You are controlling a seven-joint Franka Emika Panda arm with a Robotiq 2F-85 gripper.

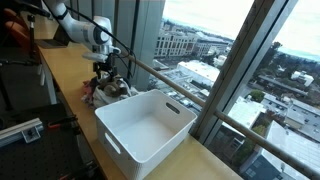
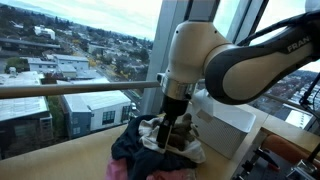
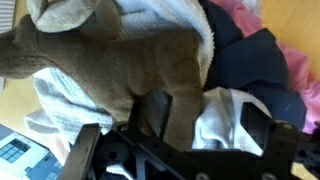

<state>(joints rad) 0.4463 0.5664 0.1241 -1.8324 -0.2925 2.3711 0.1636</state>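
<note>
My gripper will next go slightly lower and close on a part of the brown stuffed toy, as that part is below it between its open fingers.
My gripper [image 3: 205, 125] is open and held just above a heap of clothes [image 2: 150, 150] on the wooden table. A brown stuffed toy lies on top of the heap, and a part of it runs down between my fingers, against the left one. A white cloth [image 3: 215, 125] fills the rest of the gap. Dark blue [image 3: 250, 65] and pink [image 3: 235, 12] garments lie beside them. In both exterior views the gripper [image 1: 104, 72] [image 2: 175, 128] stands upright over the heap [image 1: 108, 90].
A large white plastic bin [image 1: 150, 125] stands right next to the heap, also in an exterior view [image 2: 225, 110]. A metal rail [image 2: 80, 88] and window glass run along the table's far edge. The wooden table [image 1: 65, 70] stretches back behind the arm.
</note>
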